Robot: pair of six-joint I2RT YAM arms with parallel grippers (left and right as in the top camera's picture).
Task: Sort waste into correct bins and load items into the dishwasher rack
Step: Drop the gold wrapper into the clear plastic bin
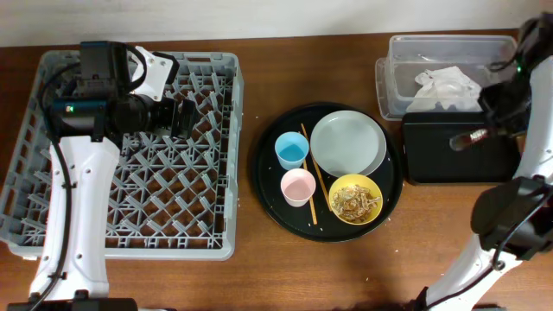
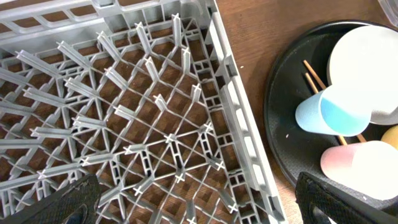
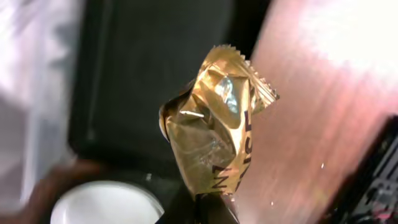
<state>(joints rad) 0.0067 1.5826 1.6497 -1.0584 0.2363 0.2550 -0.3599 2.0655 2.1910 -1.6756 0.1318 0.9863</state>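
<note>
The clear tub already has waste like this in it, so my right gripper will next move outward from the black tray and let go of the wrapper over the white tissue (image 1: 445, 86).
My right gripper (image 1: 480, 133) is shut on the brown-gold wrapper (image 3: 214, 137) and holds it above the black rectangular tray (image 1: 432, 164); the wrist view is blurred. The clear tub (image 1: 397, 52) behind it holds the white tissue (image 1: 445, 86). My left gripper (image 2: 199, 205) is open and empty over the grey dishwasher rack (image 1: 164, 250), near its right side. On the round black tray (image 1: 263, 186) are the grey plate (image 1: 347, 143), the yellow bowl (image 1: 373, 186) with food scraps (image 1: 354, 202), the blue cup (image 1: 292, 150), the pink cup (image 1: 298, 186) and the chopsticks (image 1: 311, 173).
The rack fills the left of the wooden table and holds nothing. The round tray lies between the rack and the two bins. The left wrist view shows the rack's right wall (image 2: 239, 112) and the blue cup (image 2: 323, 115) beside it.
</note>
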